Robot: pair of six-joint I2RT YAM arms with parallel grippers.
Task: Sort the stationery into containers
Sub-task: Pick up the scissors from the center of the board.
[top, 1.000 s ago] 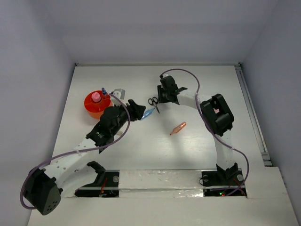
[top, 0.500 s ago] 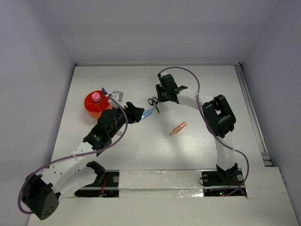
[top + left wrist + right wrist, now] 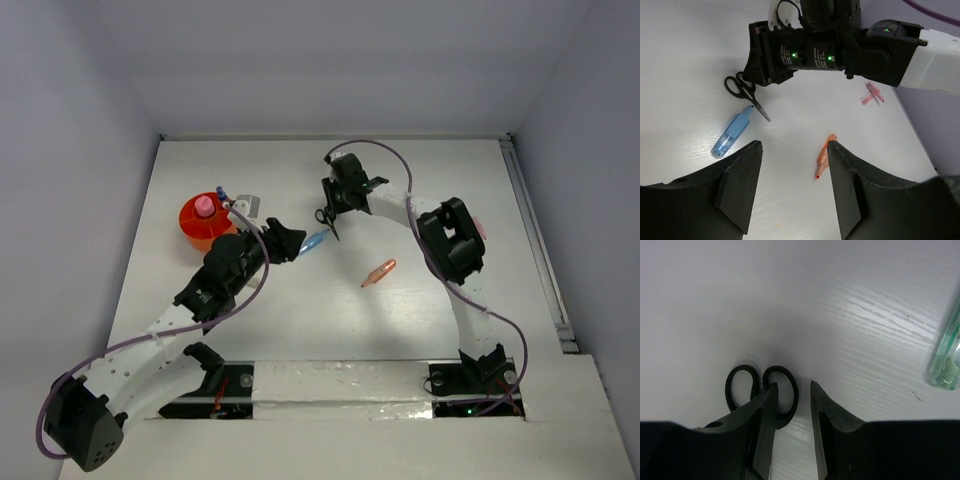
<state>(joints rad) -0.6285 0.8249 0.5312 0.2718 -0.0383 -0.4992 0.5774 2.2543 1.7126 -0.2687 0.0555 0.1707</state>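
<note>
The right gripper stays low over the scissors (image 3: pixel 326 218) next and closes its fingers on the handle ring nearer the green marker (image 3: pixel 947 352), as the ring's rim lies between them.
The orange-red cup (image 3: pixel 192 230) stands at the left with a pink tube (image 3: pixel 204 206) upright in it and a blue-white marker (image 3: pixel 222 192) at its far rim. My left gripper (image 3: pixel 297 243) (image 3: pixel 792 150) hangs open just left of the light blue marker (image 3: pixel 315 241) (image 3: pixel 732 132). Black-handled scissors (image 3: pixel 326 218) (image 3: pixel 762 390) (image 3: pixel 746 92) lie under my right gripper (image 3: pixel 331 207) (image 3: pixel 793 385). It is open, with one finger over the right handle loop. An orange marker (image 3: pixel 379 272) (image 3: pixel 824 156) lies mid-table. A green marker (image 3: pixel 947 352) shows at the right wrist view's edge.
A small grey-white part of the left arm's wrist (image 3: pixel 248 205) sits just right of the cup. A small pink item (image 3: pixel 872 95) lies beyond the right arm's forearm. Grey walls close in the white table (image 3: pixel 300 320) at the back and on both sides.
My right gripper has shifted left and now sits over the scissors' handles. The left arm has drawn slightly back to the left. Both stay open.
</note>
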